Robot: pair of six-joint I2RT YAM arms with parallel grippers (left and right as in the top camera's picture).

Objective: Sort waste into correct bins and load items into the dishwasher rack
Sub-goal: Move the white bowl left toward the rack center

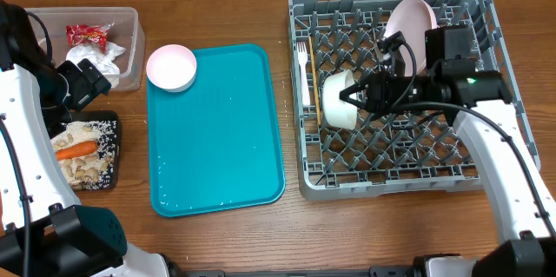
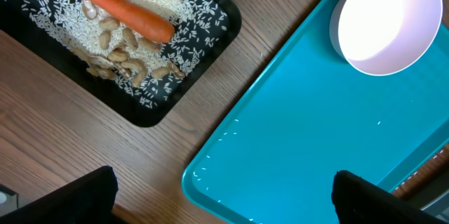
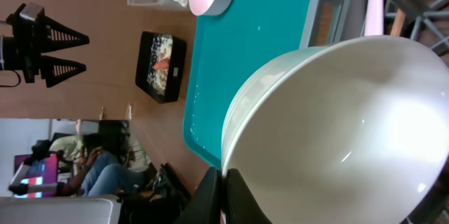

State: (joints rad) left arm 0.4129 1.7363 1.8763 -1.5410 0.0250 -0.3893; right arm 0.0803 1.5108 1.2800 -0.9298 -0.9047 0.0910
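Note:
The empty mid-rack wires are below my right gripper and to its right in the overhead view. My right gripper should carry the bowl toward them next, lower it and release it.
My right gripper (image 1: pixel 350 97) (image 3: pixel 223 196) is shut on the rim of a white bowl (image 1: pixel 337 101) (image 3: pixel 351 133), held on edge over the left part of the grey dishwasher rack (image 1: pixel 391 181). A whitish-pink plate (image 1: pixel 410 21) leans at the rack's back. A white fork (image 1: pixel 302 60) and a wooden stick (image 1: pixel 316 95) lie along its left side. My left gripper (image 1: pixel 87 86) (image 2: pixel 224 196) is open and empty between the clear tub (image 1: pixel 130 47) and the black tray (image 1: pixel 116 151). The black tray holds a carrot (image 2: pixel 119 10), rice and scraps. A pinkish bowl (image 1: pixel 171 67) (image 2: pixel 389 24) sits on the teal tray's far left corner.
The teal tray (image 1: pixel 217 138) (image 2: pixel 316 133) lies between the bins and the rack, with a few rice grains on it. The clear tub holds a red wrapper (image 1: pixel 87 34) and a crumpled napkin (image 1: pixel 95 56). Bare wood runs along the table's front.

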